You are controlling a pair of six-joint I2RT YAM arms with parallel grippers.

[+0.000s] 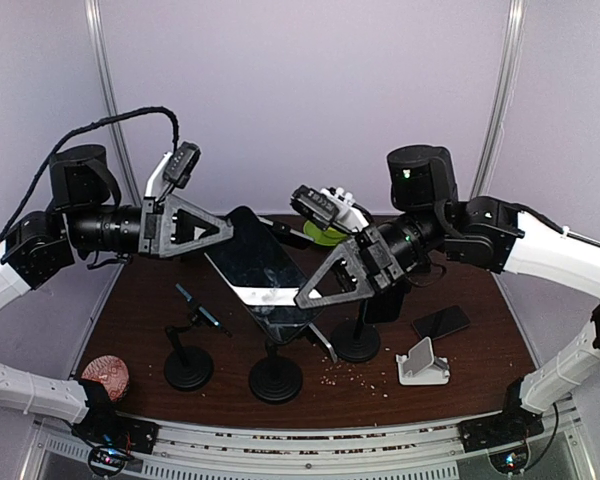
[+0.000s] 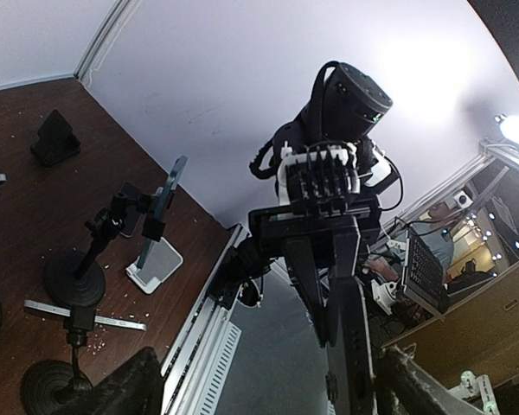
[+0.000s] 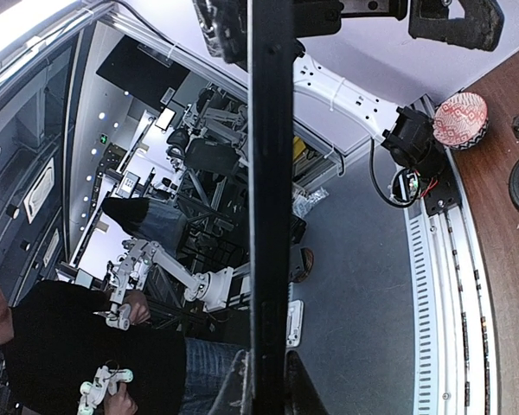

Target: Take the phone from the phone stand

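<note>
The raised phone should move with my right gripper to the right in the top view and down to the flat black phone [image 1: 441,322], to be released clear of the holders.
The phone [image 1: 441,321], slim and black, lies flat on the brown table just behind the small white phone stand [image 1: 423,362], apart from it. The stand's plate holds nothing; the left wrist view shows the stand [image 2: 158,266] from the side. My right gripper [image 1: 306,297] is shut on the lower end of a larger black phone [image 1: 260,262], held tilted in the air; its edge runs up between the right fingers [image 3: 240,391]. My left gripper [image 1: 228,228] is open around that phone's upper end, fingers wide apart.
Three black pole holders with round bases [image 1: 188,368] [image 1: 276,378] [image 1: 357,345] stand under and beside the raised phone. A red patterned bowl [image 1: 106,377] sits front left. A green bowl on a green plate [image 1: 325,232] is at the back. Crumbs [image 1: 365,375] lie near the stand.
</note>
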